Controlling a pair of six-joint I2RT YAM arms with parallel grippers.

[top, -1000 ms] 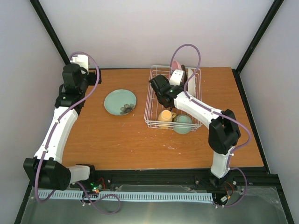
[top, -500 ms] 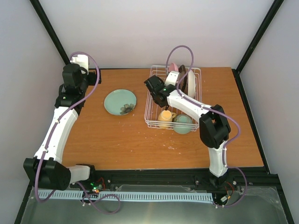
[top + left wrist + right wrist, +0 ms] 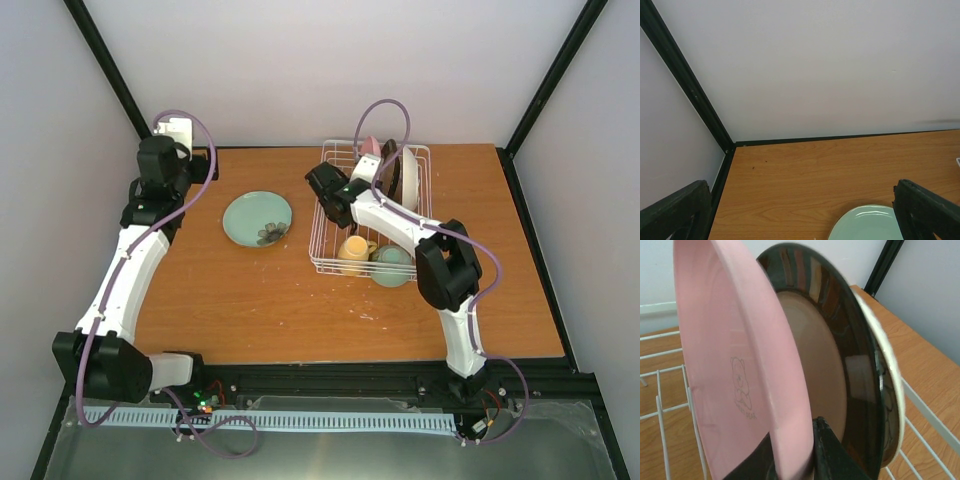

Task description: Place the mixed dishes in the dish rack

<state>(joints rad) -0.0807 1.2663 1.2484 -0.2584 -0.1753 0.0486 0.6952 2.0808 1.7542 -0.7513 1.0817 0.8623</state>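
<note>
The rack's wires stand around the pink plate. My right gripper will next lower the plate a little, on edge beside the dark-rimmed plate, and then open.
The white wire dish rack (image 3: 330,262) stands at the back middle of the table. In it the pink plate (image 3: 371,146) stands on edge beside the cream plate with dark rim (image 3: 392,172) and the white plate (image 3: 409,176). My right gripper (image 3: 368,163) is shut on the pink plate's lower rim; in the right wrist view the gripper (image 3: 792,460) pinches the pink plate (image 3: 725,365), with the dark-rimmed plate (image 3: 840,355) just behind. The yellow mug (image 3: 351,250) and pale green bowl (image 3: 392,263) sit at the rack's near end. The mint green plate (image 3: 257,218) lies flat on the table. My left gripper (image 3: 160,165) is open and empty, with the mint green plate (image 3: 867,225) at the bottom of its wrist view.
Black frame posts stand at the back corners, and a black rail (image 3: 840,138) runs along the wall's foot. The rack's thin wires (image 3: 660,415) stand close round the pink plate. Bare wood table (image 3: 300,310) lies in front of the rack.
My right wrist has shifted a little left and down over the rack with the pink plate, and its elbow has swung in. The left arm has barely moved.
</note>
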